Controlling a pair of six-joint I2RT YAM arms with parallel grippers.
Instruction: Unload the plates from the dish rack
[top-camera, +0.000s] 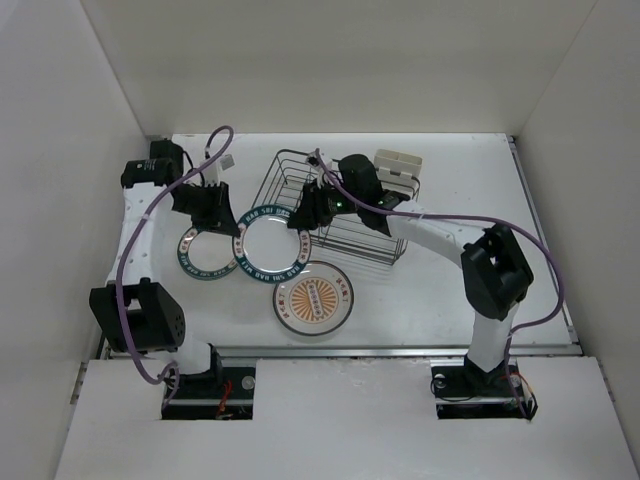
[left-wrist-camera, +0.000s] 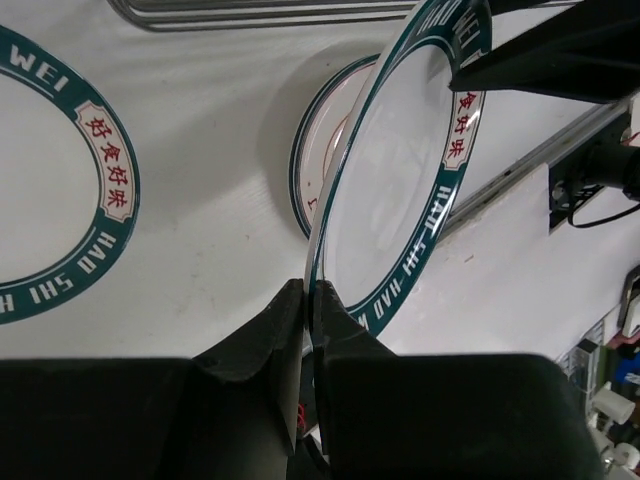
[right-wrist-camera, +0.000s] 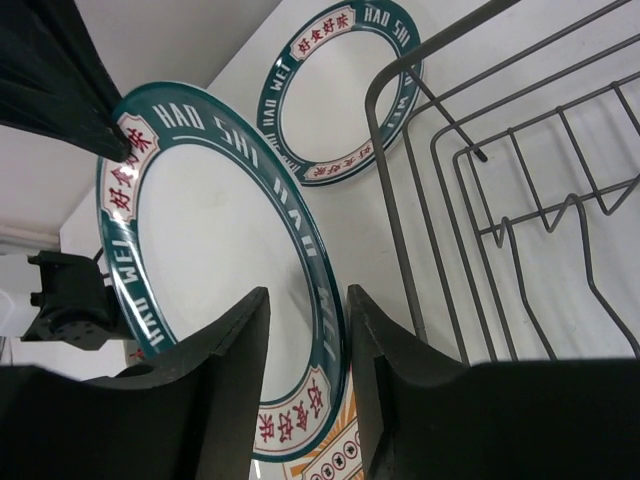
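The matching teal-rimmed plate is below and to the left in the top view, so my left gripper should next swing over, lower my plate onto it and let go.
A teal-rimmed plate (top-camera: 268, 245) hangs tilted above the table between both grippers. My left gripper (top-camera: 230, 222) is shut on its left rim, seen edge-on in the left wrist view (left-wrist-camera: 312, 295). My right gripper (top-camera: 300, 222) is open, and its fingers straddle the opposite rim (right-wrist-camera: 305, 315) without closing on it. A second teal-rimmed plate (top-camera: 205, 252) lies flat on the table at the left. An orange sunburst plate (top-camera: 313, 297) lies flat in front, partly under the held plate. The dark wire dish rack (top-camera: 345, 205) stands behind my right gripper with no plates showing in it.
A white caddy (top-camera: 397, 165) is clipped to the rack's far right corner. White walls enclose the table on the left, back and right. The rack's wires (right-wrist-camera: 500, 200) run close beside my right fingers.
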